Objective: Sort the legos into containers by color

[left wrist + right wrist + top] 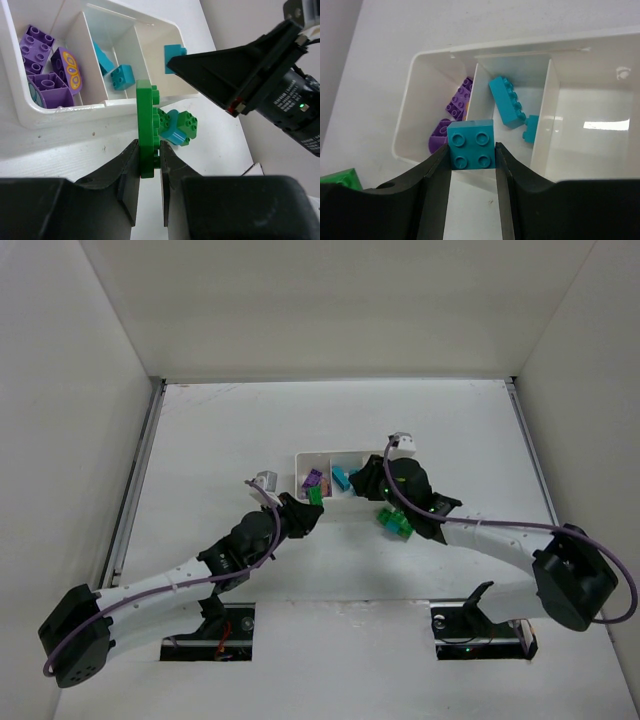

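Observation:
My left gripper moves outward and to the right in the top view next, over the tray's empty section (592,125), since the other sections hold purple and cyan legos.
My left gripper (148,150) is shut on a flat green lego plate (146,125), held on edge just in front of the white three-compartment tray (55,112). My right gripper (471,152) is shut on a cyan four-stud lego (471,144) over the tray's near rim (520,47). Purple legos (454,107) lie in the left compartment and cyan legos (507,102) in the middle one. The right compartment (592,125) shows no bricks. A green-and-blue lego stack (393,523) rests on the table beside the tray, under the right arm.
White walls close in the table on the left, back and right. From above, both grippers meet at the tray's near side (325,453), the left (313,498) and the right (360,484) close together. The arm bases sit at the near edge.

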### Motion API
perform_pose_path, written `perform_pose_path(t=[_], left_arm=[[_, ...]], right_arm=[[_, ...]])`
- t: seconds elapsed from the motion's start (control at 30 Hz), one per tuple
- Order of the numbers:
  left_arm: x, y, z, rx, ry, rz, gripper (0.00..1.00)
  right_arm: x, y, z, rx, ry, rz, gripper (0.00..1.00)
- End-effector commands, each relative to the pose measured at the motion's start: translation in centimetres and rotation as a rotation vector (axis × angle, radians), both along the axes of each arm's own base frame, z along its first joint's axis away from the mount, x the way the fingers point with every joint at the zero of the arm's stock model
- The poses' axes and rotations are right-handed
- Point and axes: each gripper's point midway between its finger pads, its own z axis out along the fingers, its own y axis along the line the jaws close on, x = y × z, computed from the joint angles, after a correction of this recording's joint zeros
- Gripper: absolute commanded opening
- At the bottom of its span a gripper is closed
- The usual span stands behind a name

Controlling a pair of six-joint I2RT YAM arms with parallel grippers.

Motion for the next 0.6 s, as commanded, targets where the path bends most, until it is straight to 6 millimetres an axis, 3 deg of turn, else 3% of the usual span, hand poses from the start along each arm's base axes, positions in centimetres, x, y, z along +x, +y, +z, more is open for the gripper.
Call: perform_pose_path(t=[0.0, 0.13, 0.27, 0.33, 0.47, 0.57], left_arm=[[0.5, -0.5, 3.0, -0.052, -0.056, 0.006, 0.12], [0.7, -1.3, 3.5, -0.043, -0.062, -0.008, 0.12], [1.4, -2.5, 4.3, -0.028, -0.064, -0.020, 0.12], [1.7, -3.5, 4.6, -0.009, -0.068, -0.038, 0.12], [2.9, -6.2, 4.7, 0.042, -0.052, -0.075, 0.13], [4.2, -8.8, 4.3, 0.097, -0.040, -0.110, 0.13]], right_arm=[[2.2, 1.0, 3.2, 0.030, -0.086, -0.017, 0.42], [2.7, 0.6, 4.6, 0.038, -0.121, -0.030, 0.66], [1.9, -0.9, 6.0, 0.056, -0.161, -0.054, 0.70], [1.5, -2.9, 6.0, 0.065, -0.173, -0.106, 0.63], [0.1, -8.1, 5.3, 0.074, -0.195, -0.253, 0.33], [-0.6, -12.0, 3.7, 0.083, -0.181, -0.372, 0.26]])
